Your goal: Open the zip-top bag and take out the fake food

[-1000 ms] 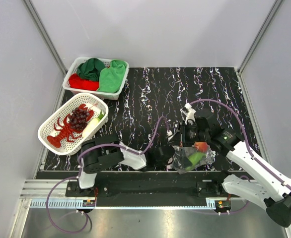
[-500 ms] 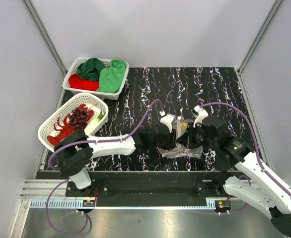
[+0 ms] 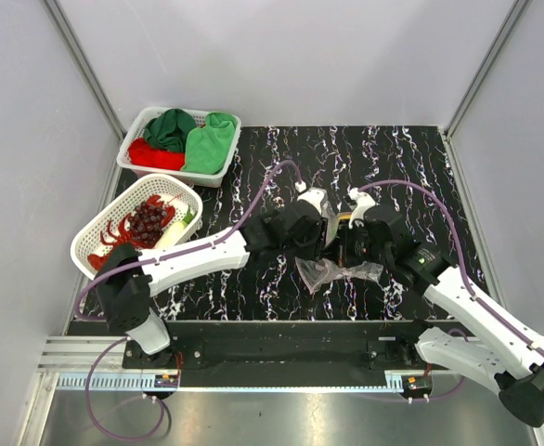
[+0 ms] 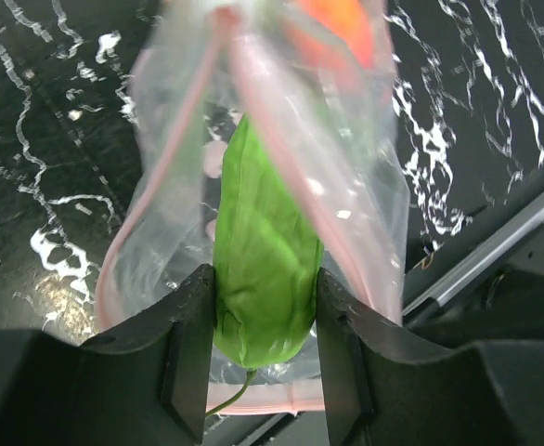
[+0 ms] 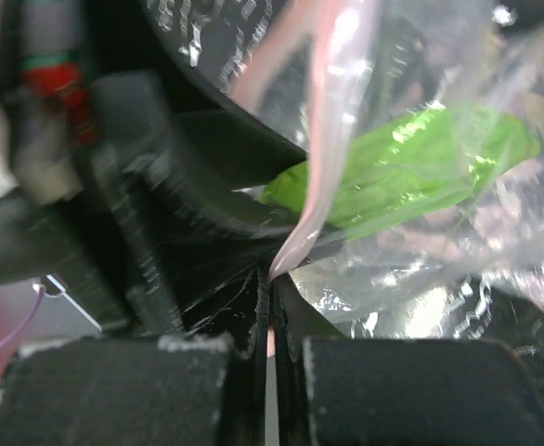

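Observation:
Next I should draw my left gripper from the bag and over the white basket to release there, since the basket lies to the gripper's left in the top view.
The clear zip-top bag hangs over the middle of the dark table, its mouth held up between both arms. My right gripper is shut on the bag's pink zip strip. My left gripper reaches into the open mouth and is shut on the green vegetable, one finger on each side. An orange-red fruit lies deeper in the bag. From the right wrist, the green vegetable shows through the plastic. From above, the left gripper and right gripper meet at the bag.
A white basket at the left holds a red lobster, dark grapes and other toys. Behind it a second basket holds green and red cloths. The table's near edge and metal rail run just below the bag.
The right arm stayed almost in place, holding the bag. The left arm, already at the bag's mouth, moved toward the back of the table and now grips the green vegetable.

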You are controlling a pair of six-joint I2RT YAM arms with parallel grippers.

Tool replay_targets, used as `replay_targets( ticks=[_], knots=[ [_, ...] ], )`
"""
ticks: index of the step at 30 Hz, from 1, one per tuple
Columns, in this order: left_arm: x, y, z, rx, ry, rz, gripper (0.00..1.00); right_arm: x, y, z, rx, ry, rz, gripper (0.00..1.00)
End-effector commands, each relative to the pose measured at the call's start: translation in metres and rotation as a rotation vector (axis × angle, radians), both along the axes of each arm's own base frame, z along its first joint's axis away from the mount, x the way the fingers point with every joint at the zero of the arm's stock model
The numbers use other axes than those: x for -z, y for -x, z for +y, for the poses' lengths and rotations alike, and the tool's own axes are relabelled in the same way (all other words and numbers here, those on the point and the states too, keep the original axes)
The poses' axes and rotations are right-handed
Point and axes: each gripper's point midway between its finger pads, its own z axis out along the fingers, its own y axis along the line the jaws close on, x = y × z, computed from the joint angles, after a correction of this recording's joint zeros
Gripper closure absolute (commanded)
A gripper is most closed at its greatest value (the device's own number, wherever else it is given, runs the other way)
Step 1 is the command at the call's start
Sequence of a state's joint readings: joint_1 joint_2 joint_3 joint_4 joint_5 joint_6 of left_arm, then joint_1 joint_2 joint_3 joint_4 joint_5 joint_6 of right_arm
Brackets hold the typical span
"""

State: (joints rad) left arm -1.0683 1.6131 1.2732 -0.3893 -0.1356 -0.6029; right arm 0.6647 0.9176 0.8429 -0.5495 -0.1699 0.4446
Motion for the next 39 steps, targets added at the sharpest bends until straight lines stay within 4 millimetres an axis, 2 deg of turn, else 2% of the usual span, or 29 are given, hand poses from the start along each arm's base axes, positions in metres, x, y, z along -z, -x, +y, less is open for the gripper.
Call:
replay_targets(
  ticks=[1, 4, 5, 6, 8, 9, 12, 15, 16, 17, 18, 19, 20, 21, 22, 27, 28, 30, 32, 33, 37, 39],
  knots=[
    [-0.04, -0.009, -0.019, -0.038, 0.137, 0.021, 1.0, -0.032, -0.001, 0.015, -0.061, -0.084, -0.082, 1.0],
    [-0.051, 0.001, -0.011, 0.001, 0.139, 0.016, 1.0, -0.027, -0.008, 0.001, 0.018, -0.036, -0.092, 1.0],
    [-0.046, 0.004, -0.005, 0.009, 0.12, 0.019, 1.0, -0.027, -0.01, -0.002, 0.035, -0.024, -0.098, 1.0],
    [-0.058, 0.011, 0.0, 0.031, 0.145, 0.013, 1.0, -0.022, -0.014, -0.008, 0.07, 0.009, -0.095, 1.0],
    [-0.057, 0.023, 0.011, 0.083, 0.14, 0.009, 1.0, -0.019, -0.019, -0.013, 0.1, 0.044, -0.095, 1.0],
    [-0.073, 0.033, 0.016, 0.123, 0.177, -0.003, 1.0, -0.013, -0.021, -0.016, 0.111, 0.075, -0.085, 1.0],
    [-0.087, 0.046, 0.039, 0.166, 0.198, -0.04, 1.0, -0.009, -0.03, -0.023, 0.152, 0.119, -0.097, 1.0],
    [-0.088, 0.047, 0.066, 0.146, 0.209, -0.043, 1.0, -0.008, -0.035, -0.023, 0.165, 0.132, -0.093, 1.0],
    [-0.084, 0.041, 0.078, 0.115, 0.193, -0.033, 1.0, -0.009, -0.037, -0.022, 0.168, 0.132, -0.094, 1.0],
    [-0.089, 0.041, 0.088, 0.099, 0.203, -0.047, 1.0, -0.009, -0.038, -0.022, 0.169, 0.134, -0.094, 1.0],
    [-0.08, 0.038, 0.099, 0.066, 0.179, -0.043, 1.0, -0.009, -0.039, -0.021, 0.168, 0.135, -0.091, 1.0],
    [-0.077, 0.028, 0.115, 0.006, 0.16, -0.047, 1.0, -0.01, -0.039, -0.02, 0.164, 0.133, -0.093, 1.0],
    [-0.084, 0.024, 0.128, -0.036, 0.168, -0.075, 1.0, -0.01, -0.039, -0.02, 0.161, 0.133, -0.092, 1.0],
    [-0.083, 0.004, 0.15, -0.148, 0.138, -0.11, 1.0, -0.011, -0.039, -0.019, 0.153, 0.131, -0.095, 1.0],
    [-0.081, -0.003, 0.167, -0.214, 0.108, -0.119, 1.0, -0.012, -0.039, -0.019, 0.15, 0.129, -0.095, 1.0],
    [-0.087, -0.059, 0.282, -0.736, -0.025, -0.24, 1.0, -0.018, -0.035, -0.018, 0.134, 0.107, -0.109, 1.0],
    [-0.085, -0.065, 0.298, -0.814, -0.043, -0.248, 1.0, -0.016, -0.033, -0.018, 0.129, 0.108, -0.105, 1.0],
    [-0.082, -0.081, 0.345, -1.028, -0.077, -0.277, 1.0, -0.02, -0.031, -0.018, 0.119, 0.097, -0.114, 1.0],
    [-0.071, -0.091, 0.368, -1.12, -0.095, -0.255, 1.0, -0.025, -0.028, -0.018, 0.112, 0.083, -0.123, 1.0],
    [-0.069, -0.098, 0.387, -1.198, -0.084, -0.254, 0.99, -0.026, -0.028, -0.018, 0.112, 0.08, -0.124, 1.0],
    [-0.041, -0.12, 0.418, -1.327, -0.113, -0.17, 1.0, -0.035, -0.021, -0.012, 0.077, 0.041, -0.126, 1.0],
    [-0.037, -0.13, 0.427, -1.359, -0.113, -0.17, 1.0, -0.037, -0.02, -0.011, 0.066, 0.033, -0.126, 1.0]
  ],
)
